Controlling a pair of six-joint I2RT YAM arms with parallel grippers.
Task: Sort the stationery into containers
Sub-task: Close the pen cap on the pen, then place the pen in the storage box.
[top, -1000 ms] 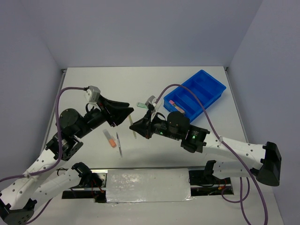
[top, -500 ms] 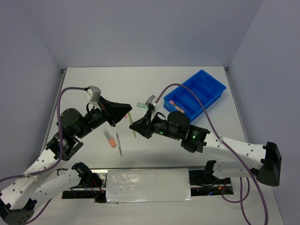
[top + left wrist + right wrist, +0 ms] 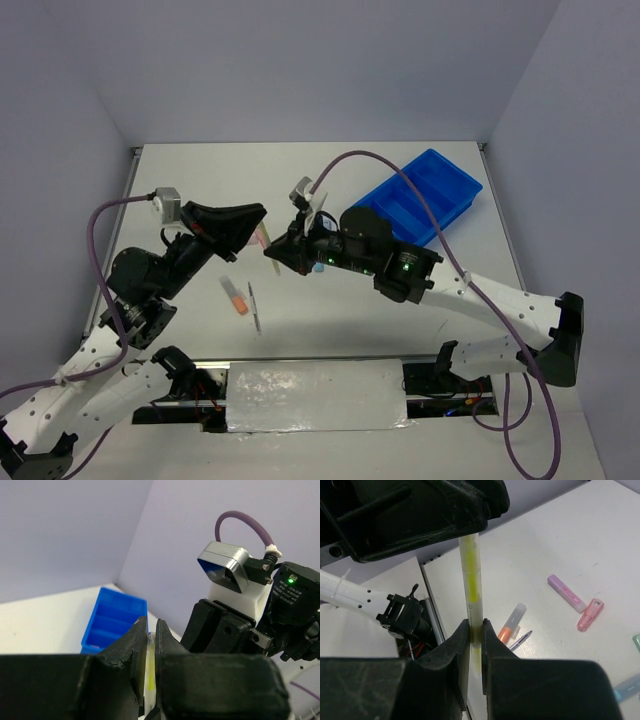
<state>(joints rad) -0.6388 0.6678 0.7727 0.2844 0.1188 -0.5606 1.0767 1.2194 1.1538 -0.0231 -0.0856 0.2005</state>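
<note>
Next, my right gripper swings away from my base over the blue tray (image 3: pixel 440 180), then tips downward to bring the yellow pen down into the tray.
A slim yellow pen (image 3: pixel 264 238) hangs in the air above the table, held at both ends. My left gripper (image 3: pixel 258 216) is shut on its upper part, seen as the yellow pen (image 3: pixel 149 672) between the left gripper's (image 3: pixel 151 628) jaws. My right gripper (image 3: pixel 272 251) is shut on its lower part, where the yellow pen (image 3: pixel 471 577) runs up out of the right gripper (image 3: pixel 476 629). The blue tray (image 3: pixel 440 180) stands at the back right, partly hidden by the right arm. On the table lie an orange marker (image 3: pixel 235 296) and a thin lilac pen (image 3: pixel 255 306).
Below the grippers, the right wrist view shows the orange marker (image 3: pixel 511 623), the thin pen (image 3: pixel 521 640), a lilac highlighter (image 3: pixel 566 593), a pink one (image 3: pixel 590 615) and a light blue one (image 3: pixel 626 686). Grey walls enclose the table at the back and sides.
My left gripper has closed on the yellow pen that the right gripper was holding. Both grippers have shifted left and farther back over the table.
</note>
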